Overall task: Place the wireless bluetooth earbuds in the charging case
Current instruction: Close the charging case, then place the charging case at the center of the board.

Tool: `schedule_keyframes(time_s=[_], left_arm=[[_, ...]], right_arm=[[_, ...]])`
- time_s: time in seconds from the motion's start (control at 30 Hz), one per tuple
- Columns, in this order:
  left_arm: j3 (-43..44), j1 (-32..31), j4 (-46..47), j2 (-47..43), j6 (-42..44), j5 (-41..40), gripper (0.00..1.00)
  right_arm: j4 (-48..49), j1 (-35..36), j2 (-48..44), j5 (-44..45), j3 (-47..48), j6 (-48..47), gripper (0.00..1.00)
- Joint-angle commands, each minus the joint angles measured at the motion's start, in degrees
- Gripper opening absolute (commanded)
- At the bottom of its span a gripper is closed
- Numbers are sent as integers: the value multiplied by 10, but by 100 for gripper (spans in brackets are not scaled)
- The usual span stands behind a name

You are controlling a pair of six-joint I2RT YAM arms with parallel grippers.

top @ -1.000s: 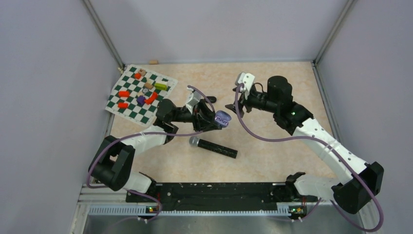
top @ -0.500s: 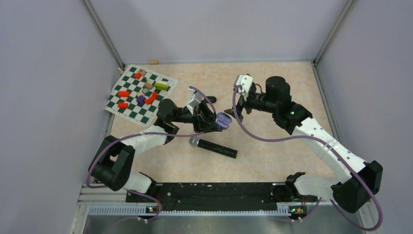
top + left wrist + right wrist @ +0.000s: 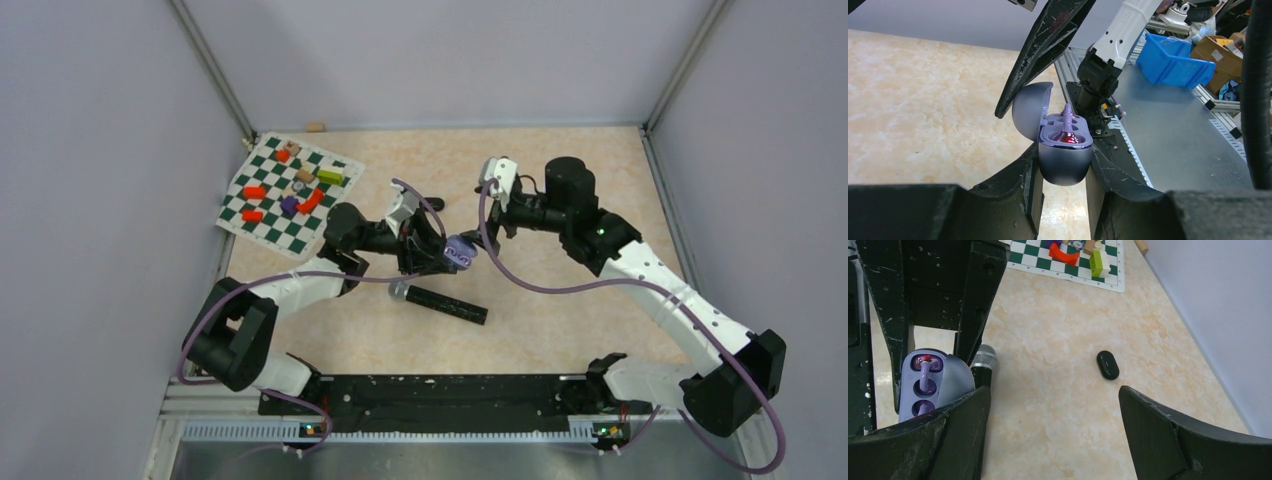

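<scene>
I will next carry the case outward with my left gripper, lower it and release it on the bare tabletop (image 3: pixel 472 206) beside the black oval object. That spot is below and outward of my left gripper.
My left gripper (image 3: pixel 446 256) is shut on the body of a purple charging case (image 3: pixel 460 252) and holds it above the table, lid open. In the left wrist view (image 3: pixel 1063 159) the case (image 3: pixel 1065 165) sits between the fingers, with a purple earbud (image 3: pixel 1067 112) stem sticking up from a slot. In the right wrist view two purple buds (image 3: pixel 924 379) show in the case (image 3: pixel 948 382). My right gripper (image 3: pixel 485 224) is open and empty (image 3: pixel 1053 390), just right of the case. No black buds are in view.
A black microphone (image 3: pixel 440 301) lies on the table below the case, its head in the right wrist view (image 3: pixel 983 359). A black oval object (image 3: pixel 1108 365) lies behind (image 3: pixel 431 204). A checkered mat (image 3: pixel 262 225) with coloured blocks is at the far left.
My left gripper has moved a little right with the case. My right gripper has moved left and down, closer to the case.
</scene>
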Motion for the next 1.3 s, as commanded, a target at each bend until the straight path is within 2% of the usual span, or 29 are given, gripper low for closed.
schedule_keyframes(time_s=[0.0,0.47,0.57,0.67,0.83,1.0,1.13,1.27], left_arm=[[25,-1,17,2,4,-6,3],[33,-1,-3,10,9,-12,3],[37,-1,-24,12,18,-19,3],[51,0,-82,15,50,-47,3],[100,-1,-259,46,120,-144,2],[147,-5,-335,97,115,-232,2],[238,-5,-486,159,125,-324,4],[321,-1,-550,219,126,-352,5]], right_arm=[[-5,-4,-18,-40,13,-6,99],[-13,-5,-47,-84,15,-8,99],[15,-10,-63,-85,3,6,99],[88,-20,-85,-15,-20,55,99],[188,-51,-110,185,-54,94,99],[237,-78,-123,312,-70,112,99],[248,-97,-126,330,-79,116,99],[249,-117,-124,321,-81,124,99]])
